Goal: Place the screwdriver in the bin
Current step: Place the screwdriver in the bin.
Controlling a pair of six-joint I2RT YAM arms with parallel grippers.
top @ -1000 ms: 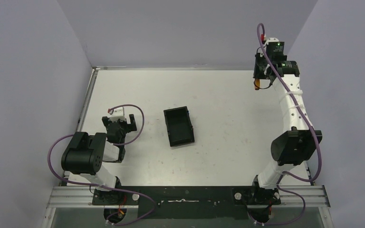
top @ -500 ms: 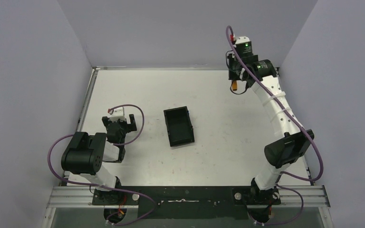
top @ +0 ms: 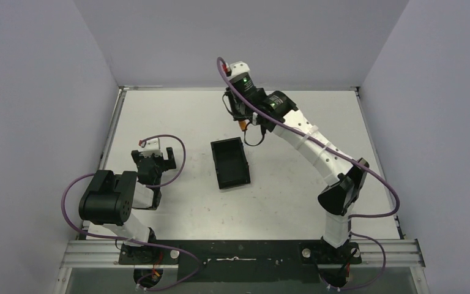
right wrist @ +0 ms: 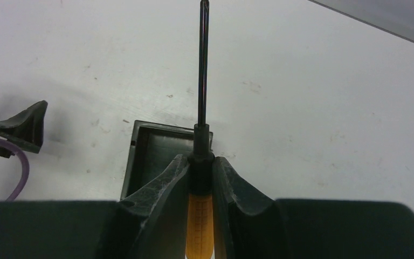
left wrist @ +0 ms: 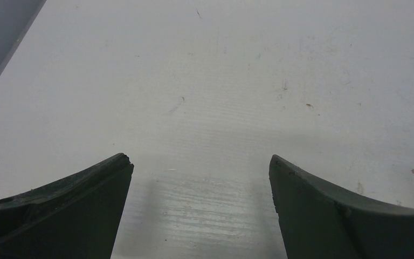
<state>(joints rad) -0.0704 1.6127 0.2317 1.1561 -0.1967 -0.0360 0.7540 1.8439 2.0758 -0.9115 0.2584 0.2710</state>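
Next, my right gripper moves back and down over the bin's bottom to release the screwdriver (top: 243, 127), as the bin's empty bottom lies below and back of it.
My right gripper (right wrist: 200, 160) is shut on the screwdriver (right wrist: 200, 216), its orange handle clamped between the fingers and the thin black shaft (right wrist: 203, 65) sticking out ahead. In the top view the right gripper (top: 243, 124) hangs above the table just beyond the far end of the black bin (top: 231, 162), a speck of orange screwdriver (top: 243, 127) showing below it. The bin (right wrist: 148, 156) lies partly hidden under the fingers in the right wrist view. My left gripper (top: 155, 156) rests open near the table's left side, left of the bin, with only bare table between its fingers (left wrist: 86, 205).
Grey walls close in the white table (top: 306, 147) on the left, back and right. A purple cable (top: 171, 153) loops beside the left gripper. The left gripper's finger (right wrist: 21, 127) shows at the left edge of the right wrist view.
The right arm has swung from the far right corner leftwards and nearer, carrying the screwdriver to just beyond the bin's far end. The left arm has not moved.
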